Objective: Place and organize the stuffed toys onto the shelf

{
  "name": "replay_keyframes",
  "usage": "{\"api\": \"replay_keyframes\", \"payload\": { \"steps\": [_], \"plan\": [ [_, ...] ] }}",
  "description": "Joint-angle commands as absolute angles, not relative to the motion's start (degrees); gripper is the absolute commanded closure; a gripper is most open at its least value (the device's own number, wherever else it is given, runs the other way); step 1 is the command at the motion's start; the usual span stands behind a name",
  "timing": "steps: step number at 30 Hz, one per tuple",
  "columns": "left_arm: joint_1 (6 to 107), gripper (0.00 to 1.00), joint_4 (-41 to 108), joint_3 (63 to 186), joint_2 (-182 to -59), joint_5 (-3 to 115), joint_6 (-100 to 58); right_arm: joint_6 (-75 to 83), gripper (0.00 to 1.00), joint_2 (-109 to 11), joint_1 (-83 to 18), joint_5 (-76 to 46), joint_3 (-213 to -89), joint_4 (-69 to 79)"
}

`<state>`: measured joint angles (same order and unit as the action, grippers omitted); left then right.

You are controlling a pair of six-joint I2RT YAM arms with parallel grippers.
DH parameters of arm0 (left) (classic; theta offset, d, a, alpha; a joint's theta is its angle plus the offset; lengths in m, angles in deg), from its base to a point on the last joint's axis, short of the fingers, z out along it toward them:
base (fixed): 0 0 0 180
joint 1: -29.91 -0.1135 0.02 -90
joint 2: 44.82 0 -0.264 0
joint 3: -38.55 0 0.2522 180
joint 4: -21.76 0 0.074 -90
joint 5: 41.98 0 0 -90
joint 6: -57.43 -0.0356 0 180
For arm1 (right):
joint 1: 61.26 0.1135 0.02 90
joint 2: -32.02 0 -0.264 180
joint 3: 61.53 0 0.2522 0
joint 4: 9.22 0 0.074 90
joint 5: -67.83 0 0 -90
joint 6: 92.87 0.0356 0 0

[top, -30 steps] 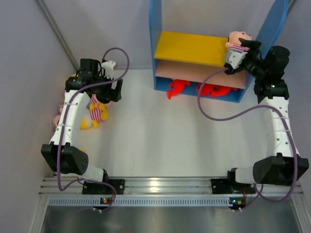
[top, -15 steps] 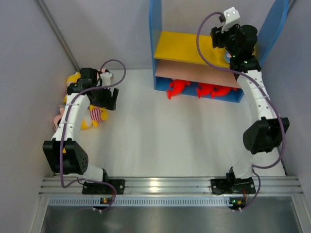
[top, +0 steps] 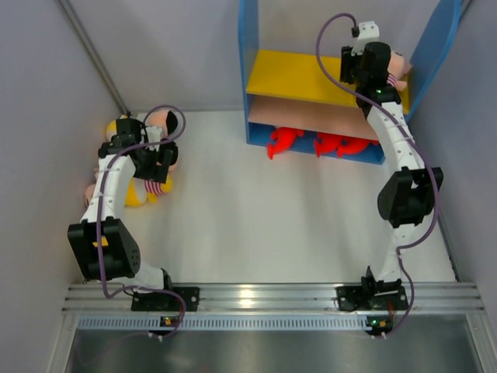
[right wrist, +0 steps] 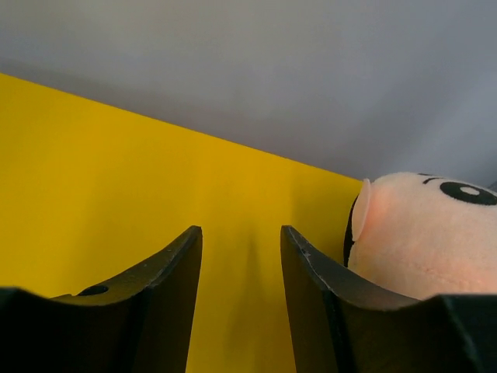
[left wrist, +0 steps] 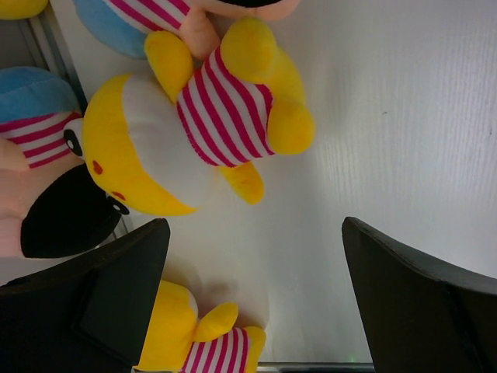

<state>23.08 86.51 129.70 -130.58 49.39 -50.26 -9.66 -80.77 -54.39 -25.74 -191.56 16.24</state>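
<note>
The left gripper will first shift away from the shelf, to the table's left edge, where the boy doll is, and then lower onto the doll's peach head to get the doll.
The shelf (top: 295, 74) stands at the back, with blue sides and a yellow upper board (right wrist: 116, 171). A boy doll (top: 397, 65) lies at that board's right end; its peach head (right wrist: 423, 233) is just right of my right gripper (right wrist: 241, 233). This gripper (top: 376, 71) hovers over the board, shut and empty. Three red toys (top: 283, 140) (top: 342, 145) lie on the bottom level. My left gripper (top: 159, 162) is wide open over the toy pile at the left. A yellow striped figure (left wrist: 202, 132) lies ahead of it (left wrist: 254, 229), another (left wrist: 194, 342) low between its fingers. Boy dolls (left wrist: 39, 155) lie alongside.
Grey walls close in both sides. A diagonal rail (top: 93, 54) runs down the left wall. The toy pile (top: 136, 190) sits against the left wall. An aluminium rail (top: 248, 299) carries both arm bases at the near edge. Purple cables loop off both arms.
The right gripper has let go of the boy doll, which now lies on the yellow board, and has swung left above the board. The left gripper has moved left over the toy pile.
</note>
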Motion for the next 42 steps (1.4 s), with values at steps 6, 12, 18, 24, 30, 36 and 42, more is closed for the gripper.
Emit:
{"api": "replay_keyframes", "payload": {
  "steps": [6,12,18,24,30,36,42],
  "plan": [
    [21.5,0.01,83.3,128.2,-127.4,46.6,-52.0,-9.1,0.55,-77.7,-56.2,-34.7,-188.8,17.9],
    [20.7,0.01,83.2,127.5,-127.0,45.0,-52.6,-13.6,0.50,-74.9,-57.7,-22.8,-187.6,18.7],
    [18.5,0.01,82.6,127.9,-130.5,42.0,-54.4,-14.6,0.41,-72.1,-56.9,-16.3,-188.8,19.7],
    [7.9,0.05,82.2,132.2,-135.2,45.1,-58.0,-19.5,0.34,-68.7,-53.6,-14.4,-188.6,19.6],
    [4.2,0.09,80.4,135.5,-140.2,42.4,-58.2,-20.8,0.33,-64.3,-51.5,-13.7,-186.4,18.8],
    [3.8,0.14,71.3,134.8,-145.3,27.9,-59.2,-25.6,0.32,-61.1,-47.8,-16.5,-182.7,17.9],
    [1.5,0.12,69.6,135.6,-150.5,26.3,-59.3,-28.6,0.31,-60.4,-44.9,-18.0,-181.9,18.4]
  ]
}}
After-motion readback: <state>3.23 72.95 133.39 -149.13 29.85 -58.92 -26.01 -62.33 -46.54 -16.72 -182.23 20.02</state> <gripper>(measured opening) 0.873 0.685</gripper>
